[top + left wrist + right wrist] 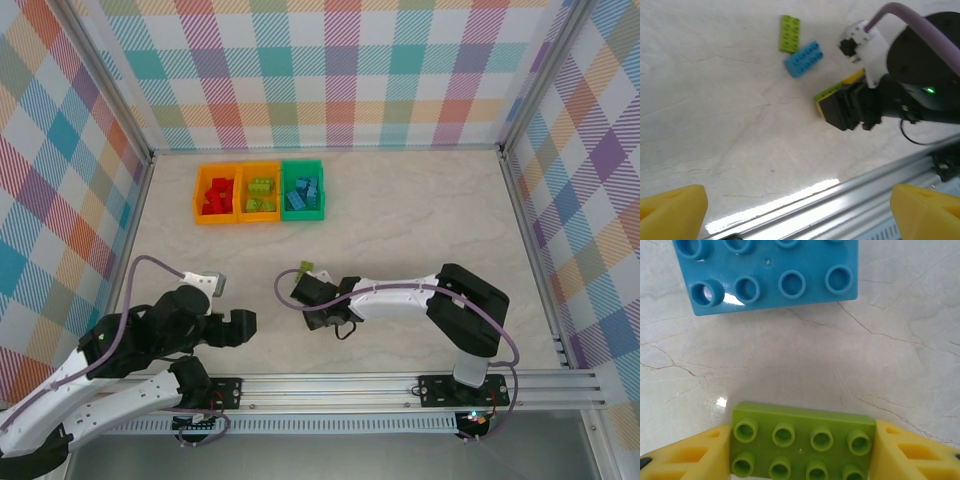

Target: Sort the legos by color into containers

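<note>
I need to move my right gripper up and outward next, over the orange bin with green bricks, to let go of the lime lego. That bin is outward of my right gripper.
My right gripper is shut on a lime green lego, its yellow pads pressed against both short ends, low over the table. A light blue lego lies just beyond it. From the left wrist, the right gripper holds that brick, with a loose lime lego and the blue lego lying past it. My left gripper is open and holds nothing, over the near table by the rail. From above, the right gripper is near centre and the left gripper at front left.
At the back left stand three containers in a row: an orange bin with red bricks, an orange bin with green bricks, and a green bin with blue bricks. A metal rail runs along the near edge. Checkered walls enclose the table.
</note>
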